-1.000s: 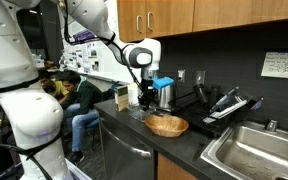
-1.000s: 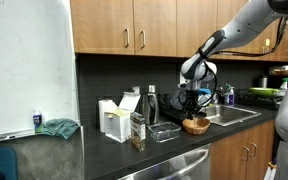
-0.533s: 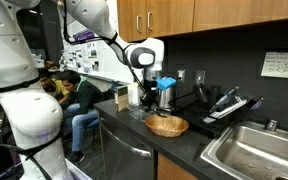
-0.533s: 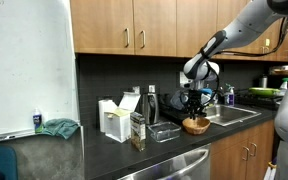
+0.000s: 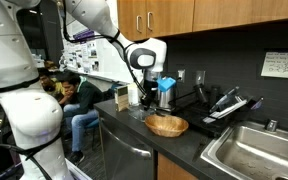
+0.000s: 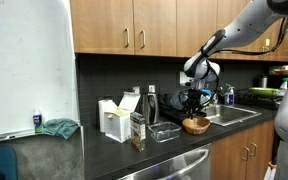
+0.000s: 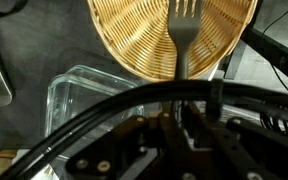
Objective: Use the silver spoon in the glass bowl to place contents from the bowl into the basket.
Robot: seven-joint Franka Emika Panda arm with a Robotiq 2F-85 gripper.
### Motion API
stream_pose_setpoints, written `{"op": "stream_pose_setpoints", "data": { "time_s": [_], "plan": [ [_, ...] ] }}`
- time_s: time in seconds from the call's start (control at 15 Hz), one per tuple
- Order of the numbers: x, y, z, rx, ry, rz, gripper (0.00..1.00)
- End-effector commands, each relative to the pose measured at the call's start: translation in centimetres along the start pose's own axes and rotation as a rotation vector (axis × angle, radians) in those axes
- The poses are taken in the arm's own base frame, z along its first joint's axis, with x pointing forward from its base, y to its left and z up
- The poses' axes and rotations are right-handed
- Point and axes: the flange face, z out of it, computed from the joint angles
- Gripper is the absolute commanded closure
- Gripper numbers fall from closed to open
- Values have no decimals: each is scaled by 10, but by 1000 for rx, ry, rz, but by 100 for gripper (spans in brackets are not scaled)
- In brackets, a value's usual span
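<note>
I should next lower my gripper over the basket's woven inside below it and release the fork's handle there, as the fork's tines already hang above the basket.
The tan woven basket (image 5: 167, 125) sits on the dark counter and shows in both exterior views (image 6: 195, 125). In the wrist view it fills the top (image 7: 124, 35). My gripper (image 7: 179, 118) is shut on the silver fork (image 7: 182, 35). Its tip shows tines like a fork and hangs over the basket's near part. No contents are visible on the tip. The clear glass bowl (image 7: 74, 95) lies just beside the basket, under the gripper, and also shows in an exterior view (image 6: 165, 131). In the exterior views the gripper (image 5: 148, 98) hovers low at the basket's edge.
A steel kettle (image 5: 166, 95) stands right behind the basket. A black dish rack (image 5: 224, 105) and a sink (image 5: 259, 150) lie further along the counter. A white carton (image 6: 112, 120) and a bottle (image 6: 137, 128) stand beyond the glass bowl. A person (image 5: 79, 100) sits behind the counter.
The gripper with the utensil has shifted a little sideways from the glass bowl toward the basket. Nothing else has moved.
</note>
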Motion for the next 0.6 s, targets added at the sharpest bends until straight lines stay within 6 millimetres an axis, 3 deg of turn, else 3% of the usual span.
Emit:
{"op": "stream_pose_setpoints", "data": {
  "time_s": [0.0,0.53],
  "plan": [
    [-2,-3,-4,-29,34,-18,96],
    [-10,-12,7,-5,77,-33,96]
  ]
}}
